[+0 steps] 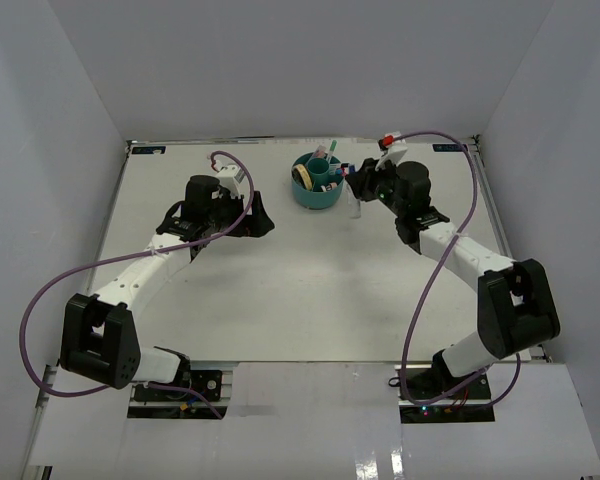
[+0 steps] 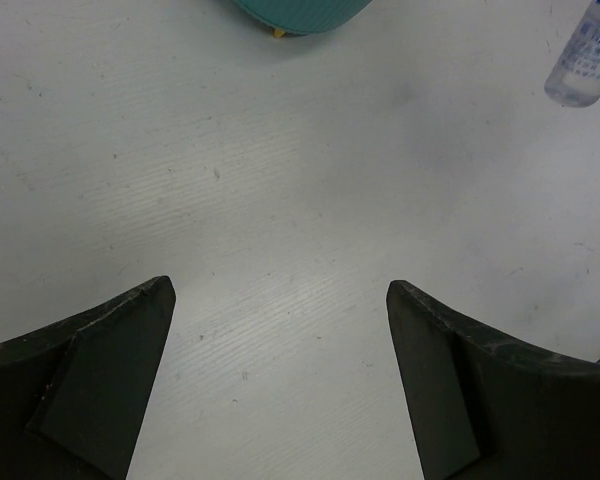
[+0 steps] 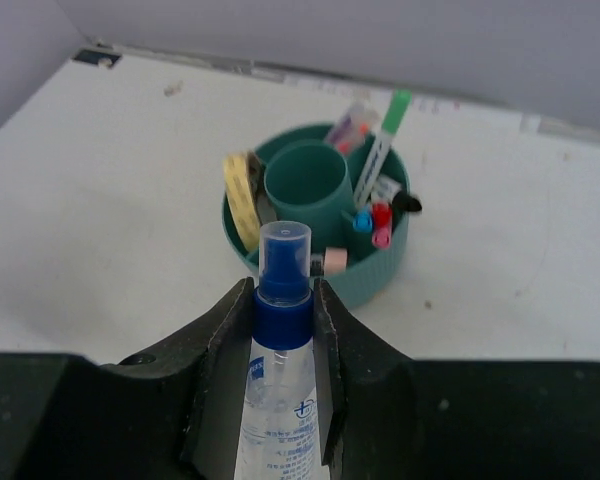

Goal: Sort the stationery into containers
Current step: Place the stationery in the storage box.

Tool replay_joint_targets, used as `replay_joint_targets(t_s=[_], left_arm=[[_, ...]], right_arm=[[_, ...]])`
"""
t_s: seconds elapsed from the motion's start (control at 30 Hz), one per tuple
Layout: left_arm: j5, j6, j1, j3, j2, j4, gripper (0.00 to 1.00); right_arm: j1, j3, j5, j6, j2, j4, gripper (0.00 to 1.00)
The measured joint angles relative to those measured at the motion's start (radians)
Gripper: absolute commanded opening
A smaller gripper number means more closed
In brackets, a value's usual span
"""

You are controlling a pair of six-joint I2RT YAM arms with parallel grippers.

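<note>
Next, my right gripper moves to the left in the top view, over the organizer's centre well, and releases the spray bottle (image 3: 282,385), because that well looks empty.
My right gripper (image 3: 283,287) is shut on the blue neck of a small clear spray bottle (image 3: 282,385), held just right of the round teal organizer (image 3: 380,275); the gripper (image 1: 358,186) also shows in the top view. The organizer (image 1: 317,195) holds a roll of tan tape, a pink eraser (image 3: 335,260), a green-capped pen (image 3: 385,140) and pens with red, blue, pink and black caps. Its centre well (image 3: 305,180) looks empty. My left gripper (image 1: 263,218) is open and empty over bare table left of the organizer (image 2: 300,12). The bottle (image 2: 585,60) shows at the left wrist view's top right.
White table (image 1: 280,290) inside a grey-walled enclosure; the back wall runs close behind the organizer. Purple cables (image 1: 50,290) loop beside both arms.
</note>
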Motion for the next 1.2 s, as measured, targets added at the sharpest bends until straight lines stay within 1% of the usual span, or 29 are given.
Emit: replay_joint_targets(t_s=[0.07, 0.27, 0.47, 0.63, 0.83, 1.03, 1.2], left_arm=[[-0.007, 0.000, 0.000, -0.001, 0.000, 0.000, 0.98], [-0.022, 0.001, 0.000, -0.003, 0.000, 0.000, 0.98], [-0.043, 0.008, 0.000, -0.004, 0.000, -0.001, 0.98], [-0.065, 0.011, 0.000, -0.006, 0.000, 0.000, 0.98], [-0.074, 0.011, 0.000, -0.010, 0.008, -0.001, 0.98], [-0.074, 0.010, 0.000, -0.010, 0.017, -0.001, 0.98], [-0.074, 0.010, 0.000, -0.010, 0.017, -0.001, 0.98]], right_arm=[[0.000, 0.033, -0.005, -0.016, 0.017, 0.064, 0.08], [0.003, 0.150, -0.036, -0.070, 0.133, 0.292, 0.08], [0.017, 0.264, -0.077, -0.102, 0.279, 0.452, 0.08], [0.027, 0.319, -0.110, -0.122, 0.395, 0.595, 0.08], [0.029, 0.393, -0.141, -0.127, 0.515, 0.670, 0.08], [0.031, 0.435, -0.152, -0.127, 0.596, 0.745, 0.08], [0.031, 0.457, -0.154, -0.126, 0.650, 0.771, 0.08]])
